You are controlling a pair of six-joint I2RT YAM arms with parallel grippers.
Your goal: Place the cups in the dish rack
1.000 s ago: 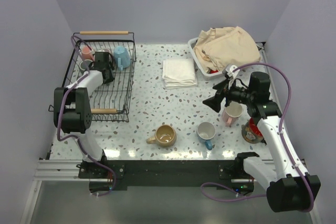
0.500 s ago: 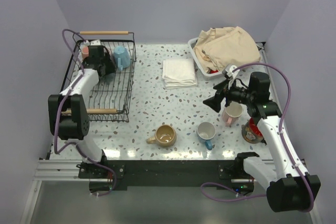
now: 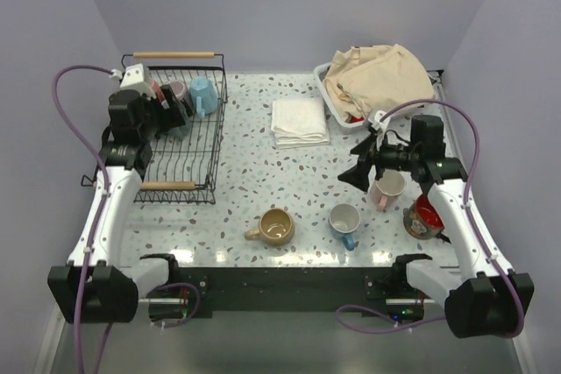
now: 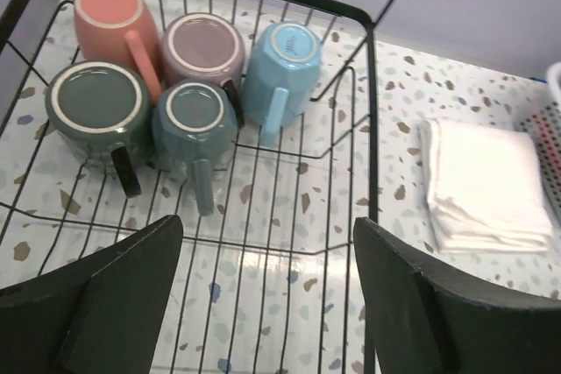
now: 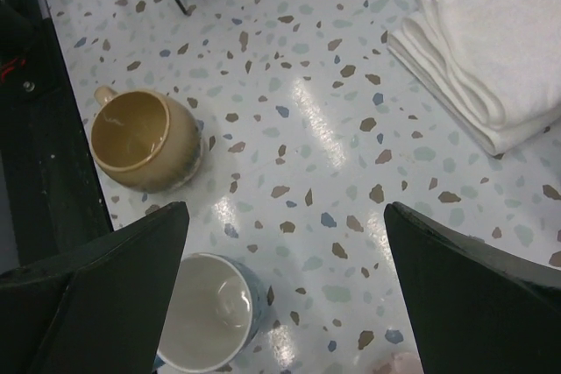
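The right gripper moves to the left in the top view and down onto the tan cup's far rim next, since the cup's opening faces up, open to a finger.
The black wire dish rack (image 3: 216, 142) stands at the far left. Several cups sit upside down in its back corner: pink (image 4: 110, 15), mauve (image 4: 203, 45), light blue (image 4: 285, 63) and two grey-teal ones (image 4: 96, 111) (image 4: 195, 124). My left gripper (image 4: 267, 243) hangs open above the rack floor, in front of these cups, holding nothing. On the table stand a tan cup (image 3: 276, 227), a white cup with a blue handle (image 3: 344, 219), a pale pink cup (image 3: 388, 188) and a dark cup, red inside (image 3: 423, 216). My right gripper (image 3: 355, 166) hovers open above the white cup (image 5: 209, 313).
A folded white towel (image 3: 300, 122) lies mid-table behind the loose cups. A white tub with beige cloth (image 3: 377, 81) sits at the back right. The rack's wooden handles (image 3: 173, 54) stick up at its far and near ends.
My left gripper has opened, risen and drawn back from the cups in the rack's back corner. The right arm has barely moved.
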